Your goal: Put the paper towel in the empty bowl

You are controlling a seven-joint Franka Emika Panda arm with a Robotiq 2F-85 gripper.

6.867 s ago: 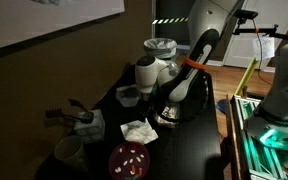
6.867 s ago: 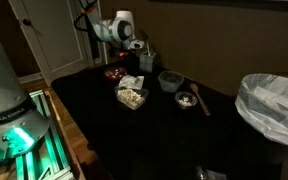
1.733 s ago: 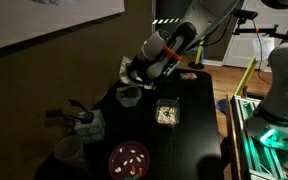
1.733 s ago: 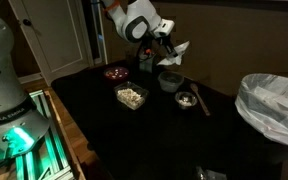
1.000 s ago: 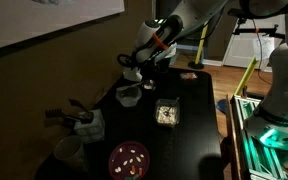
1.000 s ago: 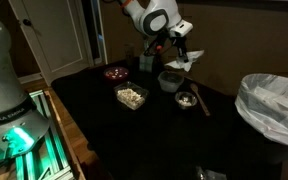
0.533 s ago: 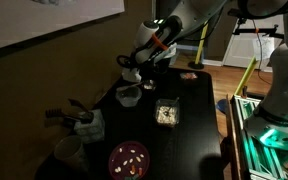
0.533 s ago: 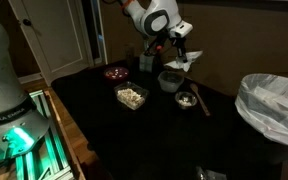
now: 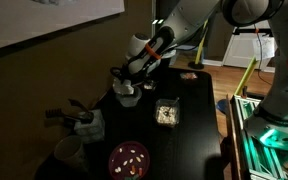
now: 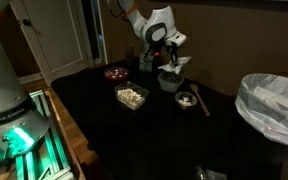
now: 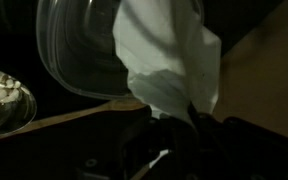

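Observation:
The paper towel hangs across the bowl's rim. My gripper should go lower next and move over the open middle of the empty bowl to release the paper towel inside.
The paper towel (image 11: 169, 55) is a white crumpled sheet that hangs from my gripper (image 11: 176, 128), which is shut on its upper end. In the wrist view the sheet hangs over the rim of the empty bowl (image 11: 74, 55), a translucent round bowl on the dark table. In both exterior views my gripper (image 9: 125, 79) (image 10: 172, 60) is above the empty bowl (image 9: 127, 97) (image 10: 170, 81), and the paper towel (image 10: 174, 68) reaches down to it. I cannot tell whether the sheet touches the bowl's bottom.
A small dish of pale bits (image 11: 4, 100) (image 10: 186, 99) with a wooden spoon (image 11: 84, 113) sits beside the bowl. A square snack container (image 9: 166, 115) (image 10: 131, 96), a dark red dish (image 9: 130, 158) (image 10: 115, 72), a pale lump with dark handles (image 9: 82, 122) and a bag-lined bin (image 10: 274, 105) are around.
My gripper has gone up with the paper towel and across to above the bowl. It has closed on the towel.

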